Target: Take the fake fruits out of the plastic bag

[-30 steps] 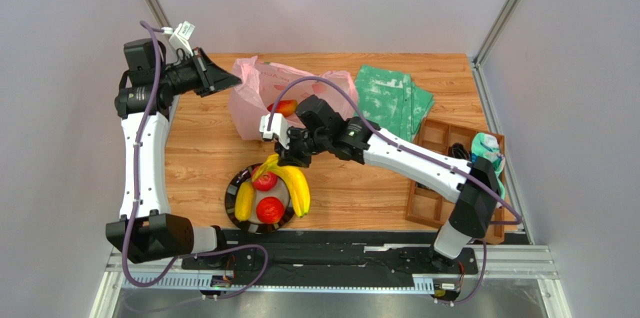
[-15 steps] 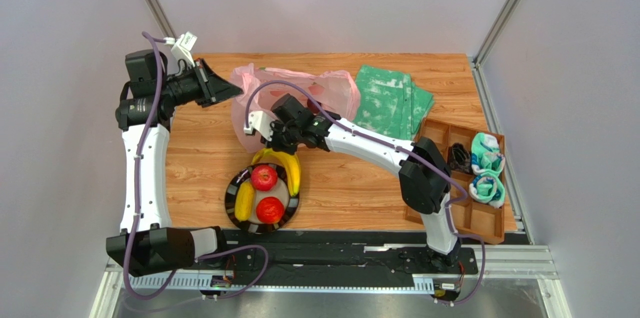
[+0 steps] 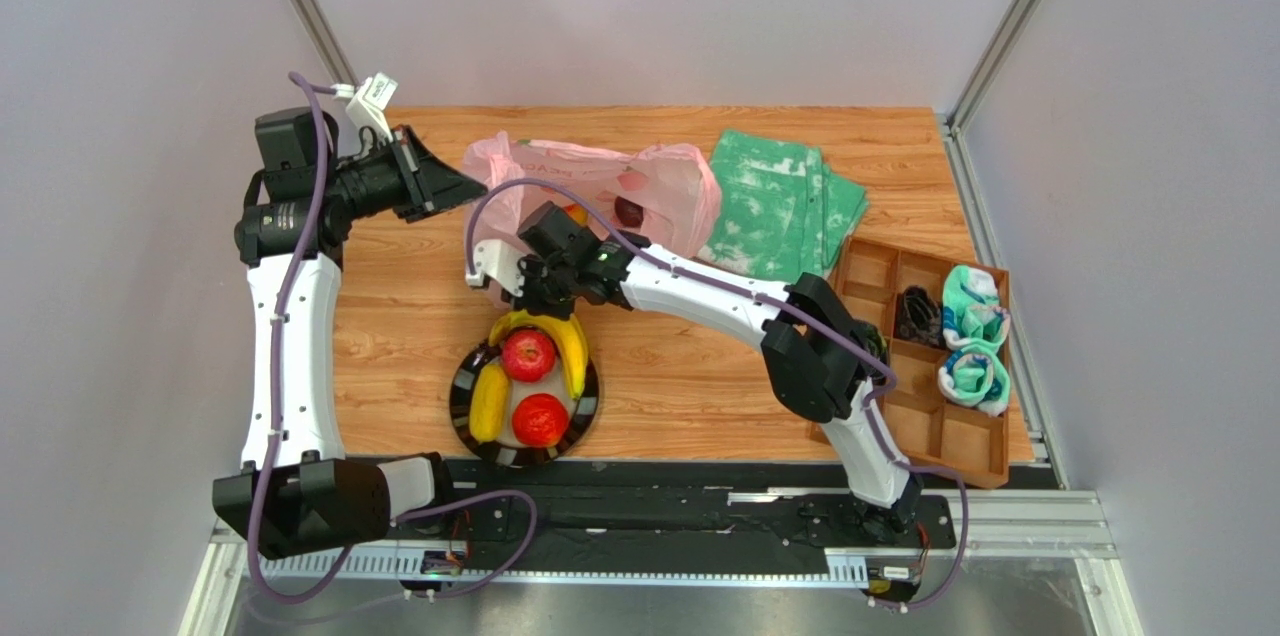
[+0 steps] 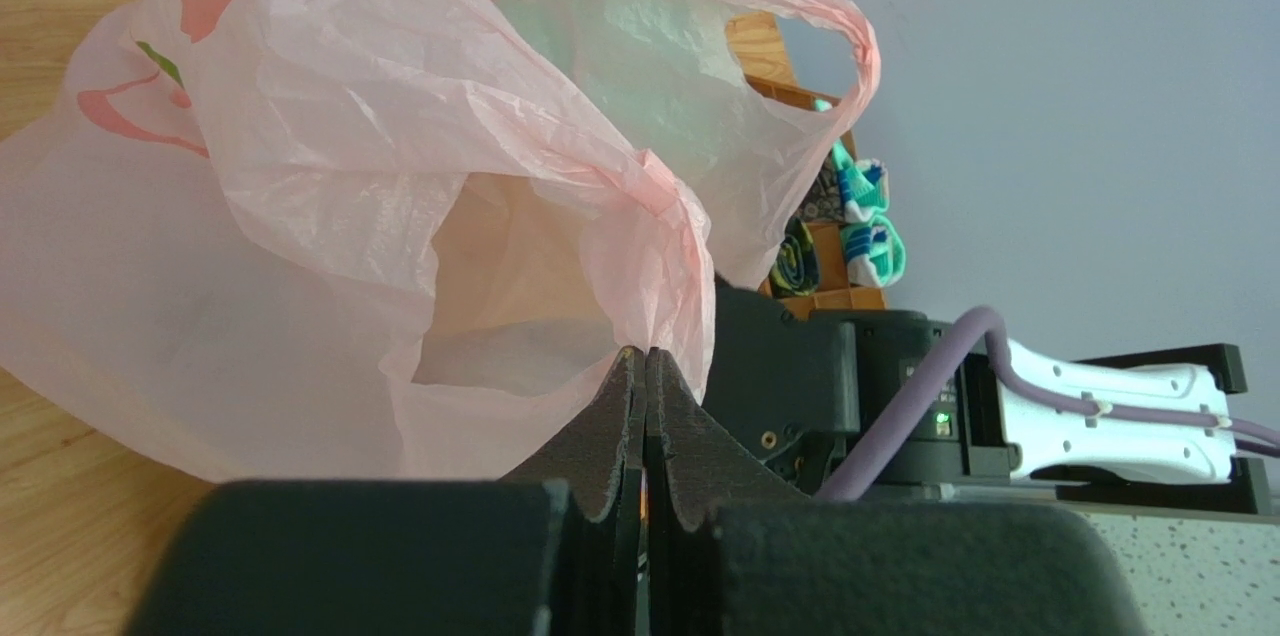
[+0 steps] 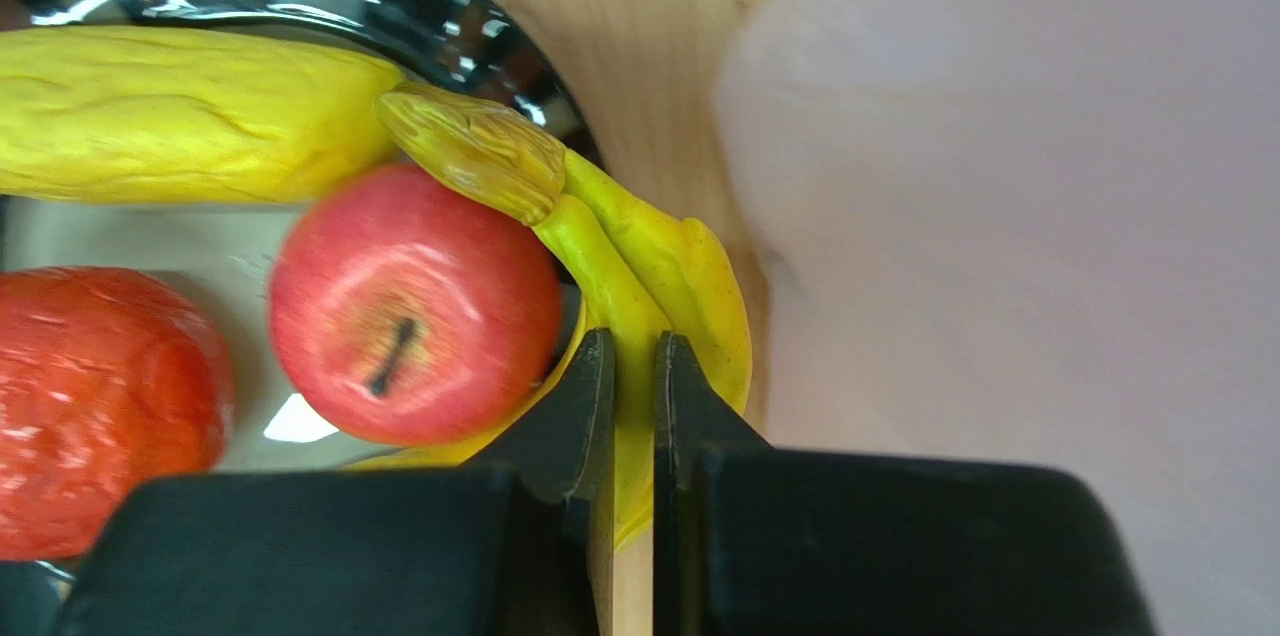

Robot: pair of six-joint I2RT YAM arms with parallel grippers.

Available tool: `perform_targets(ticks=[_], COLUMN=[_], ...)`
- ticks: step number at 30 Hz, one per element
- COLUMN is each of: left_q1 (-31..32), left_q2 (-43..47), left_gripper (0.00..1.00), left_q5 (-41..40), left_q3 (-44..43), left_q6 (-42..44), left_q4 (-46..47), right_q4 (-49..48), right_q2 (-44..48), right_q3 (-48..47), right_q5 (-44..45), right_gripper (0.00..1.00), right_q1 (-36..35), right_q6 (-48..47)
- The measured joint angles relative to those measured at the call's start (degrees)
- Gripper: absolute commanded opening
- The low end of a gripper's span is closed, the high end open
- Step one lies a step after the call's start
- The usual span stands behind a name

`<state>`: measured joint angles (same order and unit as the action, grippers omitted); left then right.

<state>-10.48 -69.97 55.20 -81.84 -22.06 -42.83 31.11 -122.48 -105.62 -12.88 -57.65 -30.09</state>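
My right gripper holds the yellow banana bunch, which sticks out past the plate's rim. Next it needs to bring the bunch back and down toward the red apple [image 5: 413, 306], farther onto the plate, and then release it.
The pink plastic bag [image 3: 676, 186] lies at the far middle of the table. My left gripper [image 3: 478, 189] is shut on the bag's rim and holds it up, as the left wrist view [image 4: 646, 356] shows. A dark fruit [image 3: 631, 210] shows through the bag. My right gripper [image 3: 529, 303] is shut on the yellow banana bunch [image 3: 568, 351] at the far edge of the black plate [image 3: 458, 393]. In the right wrist view the fingers [image 5: 579, 411] pinch a banana [image 5: 676, 269] beside a red apple [image 5: 413, 306]. The plate also holds a yellow fruit [image 3: 489, 404] and a red fruit [image 3: 540, 419].
A folded green-and-white cloth [image 3: 781, 201] lies right of the bag. A wooden compartment tray [image 3: 962, 441] at the right edge holds rolled socks [image 3: 969, 336] and a black cable [image 3: 917, 314]. The right forearm stretches across the table's middle.
My right gripper has moved left and farther away with the bananas, bringing them down onto the plate's far edge. My left gripper has shifted slightly nearer, still holding the bag.
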Motion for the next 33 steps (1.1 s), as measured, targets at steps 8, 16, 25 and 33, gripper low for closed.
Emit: perform_targets(ticks=[8, 16, 25, 33], left_q1=[0.0, 0.0, 0.0, 0.0], left_q2=[-0.2, -0.4, -1.3, 1.2], left_gripper=[0.00, 0.00, 0.00, 0.00], left_q5=[0.0, -0.1, -1.4, -4.3], left_q3=[0.0, 0.0, 0.0, 3.6], left_q6=[-0.1, 0.0, 1.3, 3.5], left_q4=[0.0, 0.0, -1.0, -3.2], right_q4=[2.4, 2.6, 5.6, 3.7], right_q2=[-2.3, -2.3, 2.6, 25.9], right_q3=[-1.7, -1.7, -1.7, -0.3], right_q5=[-1.1, 1.0, 0.0, -10.2], right_gripper=[0.00, 0.50, 0.63, 0.69], right_q1=[-3.1, -3.8, -3.4, 2.8], right_q6=[-1.0, -0.3, 1.8, 6.3])
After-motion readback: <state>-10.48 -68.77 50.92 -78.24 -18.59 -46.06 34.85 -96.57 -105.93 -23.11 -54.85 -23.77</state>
